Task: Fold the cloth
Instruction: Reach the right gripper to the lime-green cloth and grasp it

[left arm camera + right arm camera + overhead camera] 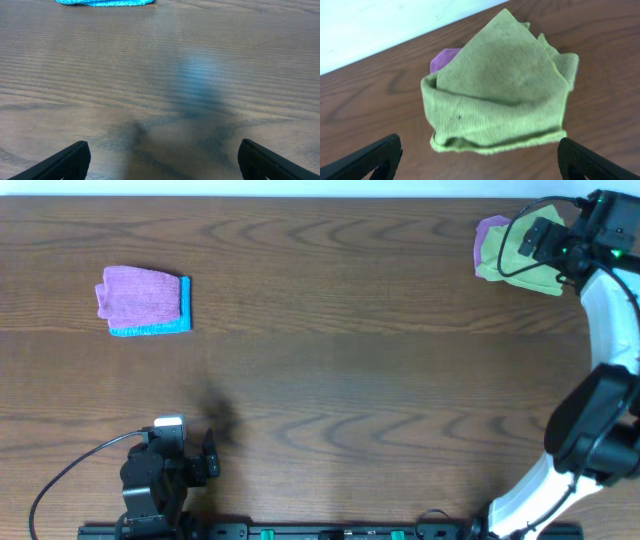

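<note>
The green cloth has a raised fold running across it below my open fingers. My right gripper should next go down onto the middle of that fold (pixel 522 261) (pixel 493 106) and close.
A crumpled green cloth (pixel 512 255) lies at the table's far right corner, on top of a purple cloth (pixel 489 228). In the right wrist view the green cloth (pixel 500 85) fills the middle, with the purple cloth (pixel 442 57) showing behind it. My right gripper (pixel 480 165) is open and empty, hovering just above and in front of the green cloth; in the overhead view it (pixel 545 245) sits over the cloth's right side. My left gripper (pixel 162 162) is open and empty near the front edge; the overhead view shows it (pixel 205 460) at the front left.
A folded stack lies at the far left, a purple cloth (pixel 140 292) on a blue cloth (pixel 150 328). The blue cloth's edge (pixel 105 2) shows at the top of the left wrist view. The table's back edge (pixel 395 42) runs close behind the green cloth.
</note>
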Robot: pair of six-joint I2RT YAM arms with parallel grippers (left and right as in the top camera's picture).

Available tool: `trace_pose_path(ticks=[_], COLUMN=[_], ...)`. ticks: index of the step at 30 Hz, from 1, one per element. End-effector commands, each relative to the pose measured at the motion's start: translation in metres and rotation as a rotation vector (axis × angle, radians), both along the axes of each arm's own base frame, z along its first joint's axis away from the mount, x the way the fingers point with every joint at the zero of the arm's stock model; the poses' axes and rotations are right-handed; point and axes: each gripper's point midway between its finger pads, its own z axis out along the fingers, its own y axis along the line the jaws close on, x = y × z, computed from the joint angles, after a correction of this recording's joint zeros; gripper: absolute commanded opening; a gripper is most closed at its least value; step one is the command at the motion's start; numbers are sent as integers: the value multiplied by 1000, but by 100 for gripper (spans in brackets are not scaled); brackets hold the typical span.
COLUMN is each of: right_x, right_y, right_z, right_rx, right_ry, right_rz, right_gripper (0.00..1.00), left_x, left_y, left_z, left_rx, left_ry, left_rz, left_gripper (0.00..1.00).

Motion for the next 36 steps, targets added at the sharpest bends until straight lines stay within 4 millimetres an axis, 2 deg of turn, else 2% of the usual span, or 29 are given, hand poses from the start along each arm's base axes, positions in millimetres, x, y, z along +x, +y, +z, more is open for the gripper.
trace_pose_path(ticks=[1, 5, 13, 19, 21, 24, 32, 36], right_x=[13, 26, 38, 40, 40, 42, 39, 33], right_y=[-5, -6, -2, 2, 3, 5, 10, 13], right_z=[-9, -36, -82, -100, -102, -101, -103, -96], right_rx=[20, 34, 72, 88, 88, 86, 103, 108], right_ry=[0, 22, 51, 70, 71, 65, 80, 98], right_rz=[-7, 1, 5, 13, 15, 19, 31, 40], right_gripper=[98, 97, 95, 89, 82, 63, 1, 1], left_x=[-2, -2, -2, -2, -2, -2, -2, -2], left_y=[0, 0, 0, 0, 0, 0, 0, 0], left_z=[-9, -9, -9, -9, -9, -9, -9, -9], left_rx=[7, 7, 7, 7, 7, 7, 7, 7], left_ry=[24, 24, 24, 24, 24, 24, 24, 24], left_rz=[-4, -3, -3, -3, -3, -4, -4, -4], left_gripper=[96, 95, 95, 95, 95, 96, 95, 95])
